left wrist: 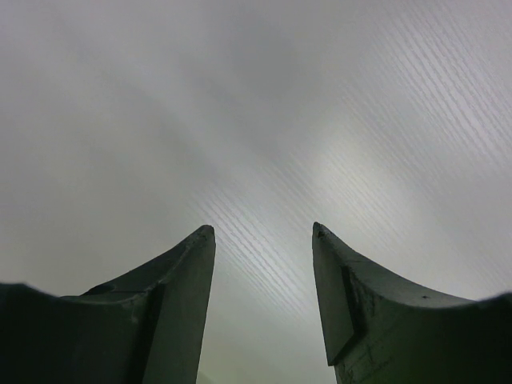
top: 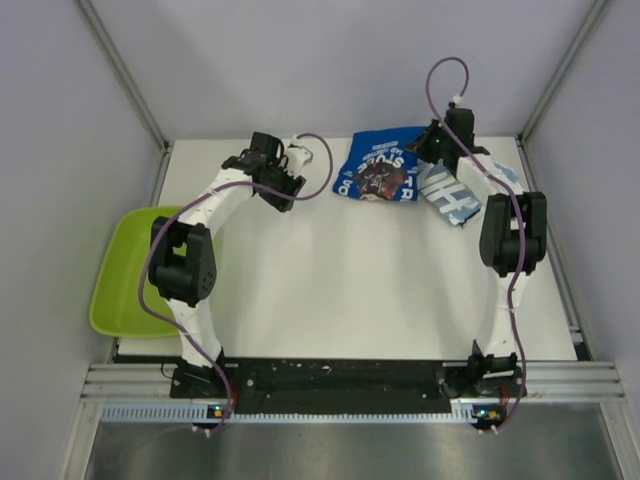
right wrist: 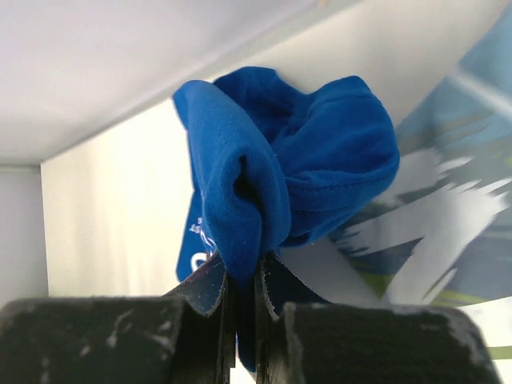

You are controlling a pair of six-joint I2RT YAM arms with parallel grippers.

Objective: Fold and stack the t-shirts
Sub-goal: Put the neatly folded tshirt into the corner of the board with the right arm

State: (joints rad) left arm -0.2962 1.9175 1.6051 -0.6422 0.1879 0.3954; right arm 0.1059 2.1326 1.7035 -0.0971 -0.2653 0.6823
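I should next carry the royal blue t-shirt's edge with my right gripper over the teal-blue t-shirt, which lies below my right gripper and to its right in the top view. Then I should lower the edge and release it.
A royal blue t-shirt with white lettering and a dark print lies folded at the back of the table. My right gripper is shut on a bunched fold of this royal blue t-shirt, near its right corner. A lighter teal-blue t-shirt with large white lettering lies just right of it, also seen in the right wrist view. My left gripper is open and empty over bare table; from above it hangs left of the blue shirt.
A lime-green plastic tub sits on the table at its left edge. White table spreads in front of the shirts. Grey walls close in at the back and both sides.
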